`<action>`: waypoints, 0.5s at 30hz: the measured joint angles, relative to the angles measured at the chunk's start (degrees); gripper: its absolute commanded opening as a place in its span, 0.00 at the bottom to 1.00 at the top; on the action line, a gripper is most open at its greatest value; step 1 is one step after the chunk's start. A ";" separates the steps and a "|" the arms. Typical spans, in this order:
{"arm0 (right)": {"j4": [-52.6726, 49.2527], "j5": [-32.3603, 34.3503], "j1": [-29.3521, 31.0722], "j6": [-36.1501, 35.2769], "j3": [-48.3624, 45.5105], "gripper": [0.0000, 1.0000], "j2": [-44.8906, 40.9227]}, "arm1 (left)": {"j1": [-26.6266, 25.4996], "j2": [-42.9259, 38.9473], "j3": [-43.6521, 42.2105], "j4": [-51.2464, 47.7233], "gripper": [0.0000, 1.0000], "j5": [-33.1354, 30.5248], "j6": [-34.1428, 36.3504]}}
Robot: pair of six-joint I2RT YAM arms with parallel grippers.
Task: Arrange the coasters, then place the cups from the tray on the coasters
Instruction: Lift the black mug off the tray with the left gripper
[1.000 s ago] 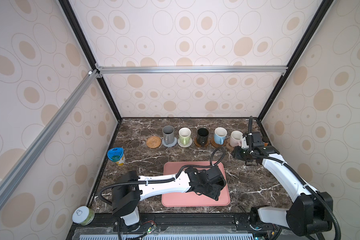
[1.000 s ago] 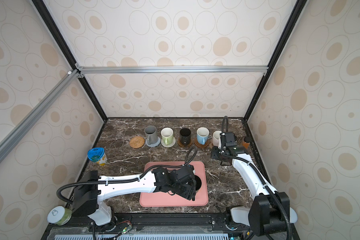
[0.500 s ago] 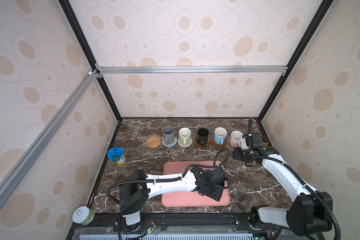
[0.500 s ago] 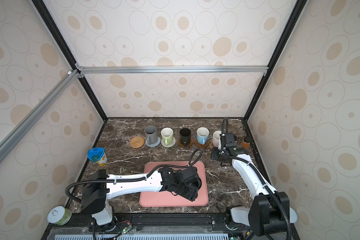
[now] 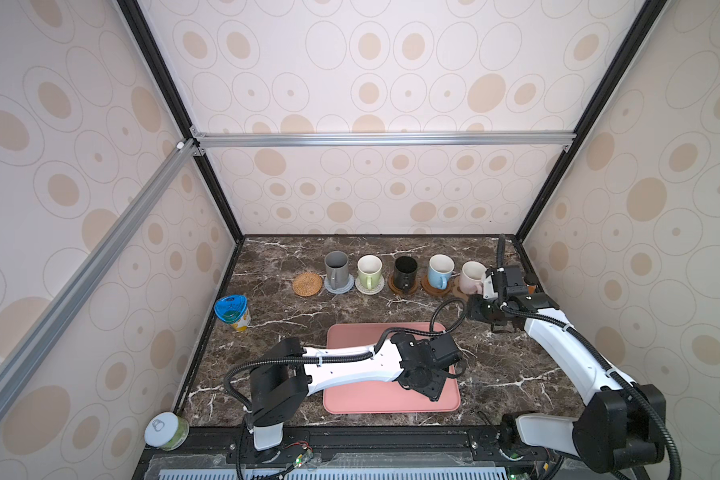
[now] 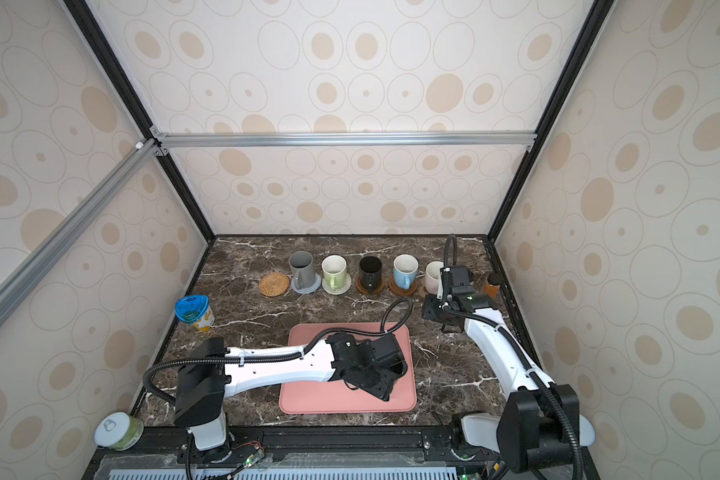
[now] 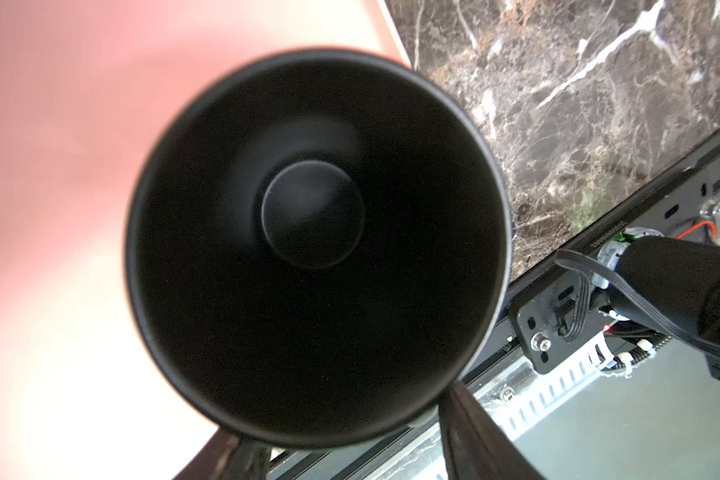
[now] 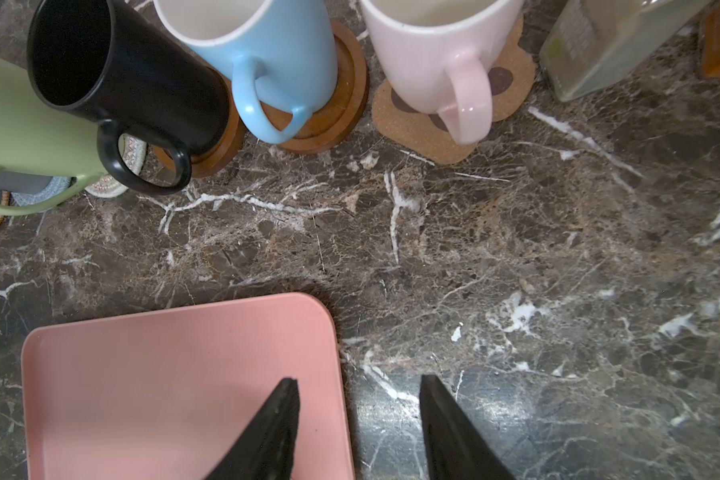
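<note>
The black cup's rim (image 6: 400,367) (image 7: 336,441) already has both fingers reaching below it, so I will next lower my left gripper farther past that rim and close it on the cup.
On the pink tray (image 5: 362,399) stands a black cup (image 7: 316,249), seen from straight above in the left wrist view. My left gripper (image 7: 352,451) straddles its handle, and the rim hides both fingertips. Along the back, the grey cup (image 5: 336,266), green cup (image 5: 369,270), second black cup (image 5: 405,270), blue cup (image 5: 440,270) and pink cup (image 5: 471,276) each stand on a coaster. The tan rattan coaster (image 5: 307,284) is bare. My right gripper (image 8: 358,382) hangs open and empty over the marble just off the tray's far right corner.
A blue-lidded can (image 5: 232,312) stands at the left wall. A white-lidded green jar (image 5: 166,430) sits off the table's front left corner. A clear bottle (image 8: 607,45) and an amber one (image 6: 492,286) stand by the pink cup. Walls close three sides.
The left arm's elbow swung to the right and its gripper shifted slightly over the tray's right part. Its fingers drew in a little. The right arm stayed still.
</note>
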 measured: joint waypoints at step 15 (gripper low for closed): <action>-0.26 -0.02 0.00 0.09 -0.37 0.51 -0.37 | -0.02 -0.35 -2.40 0.61 0.51 -1.29 0.46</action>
